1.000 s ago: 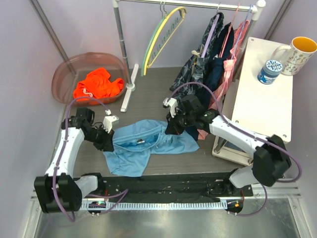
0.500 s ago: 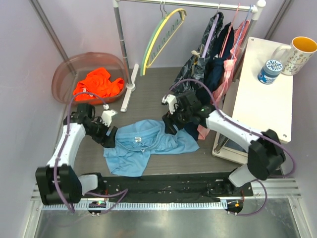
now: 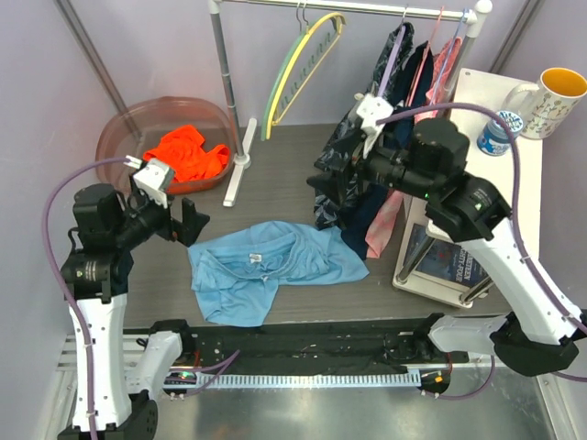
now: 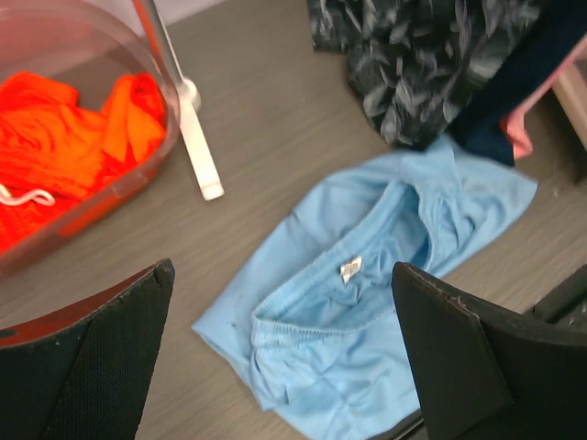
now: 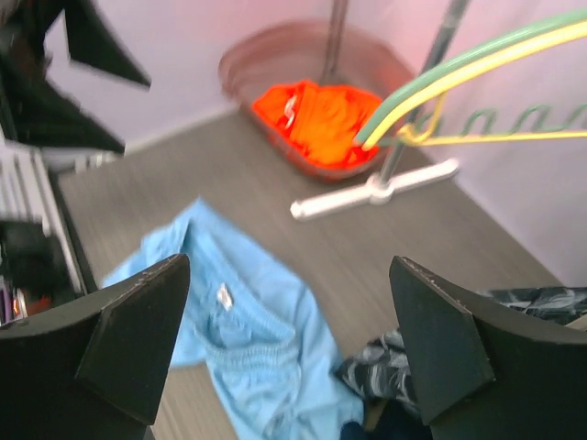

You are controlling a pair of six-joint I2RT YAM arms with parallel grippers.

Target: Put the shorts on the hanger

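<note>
Next I need to move my right gripper outward and up to the yellow hanger to close on its near sloping arm [image 3: 294, 57] [image 5: 503, 59], because the hanger hangs bare on the bar.
The light blue shorts [image 3: 275, 266] lie crumpled on the grey table, waistband and white label facing up [image 4: 367, 302] [image 5: 238, 339]. The yellow hanger [image 3: 312, 46] hangs by its hook on the rail at the back, also in the right wrist view [image 5: 550, 38]. My left gripper [image 3: 190, 223] is open in the air to the left of the shorts, nothing between its fingers [image 4: 282, 269]. My right gripper [image 3: 328, 179] is open too, raised above the shorts' right end in front of the dark hanging clothes [image 5: 289, 261].
A pale green hanger [image 5: 459, 64] hangs against the yellow one. A pink basin [image 3: 119, 137] holds an orange garment [image 3: 183, 151]. The rack's white foot [image 3: 237, 170] crosses the table. Dark clothes [image 3: 394, 110] hang at right. A white side table [image 3: 495, 202] carries a mug [image 3: 555, 96] and jar [image 3: 500, 133].
Both grippers opened and let go of the shorts, then rose away: the left toward the left, the right up and back to the right. The shorts stay on the table.
</note>
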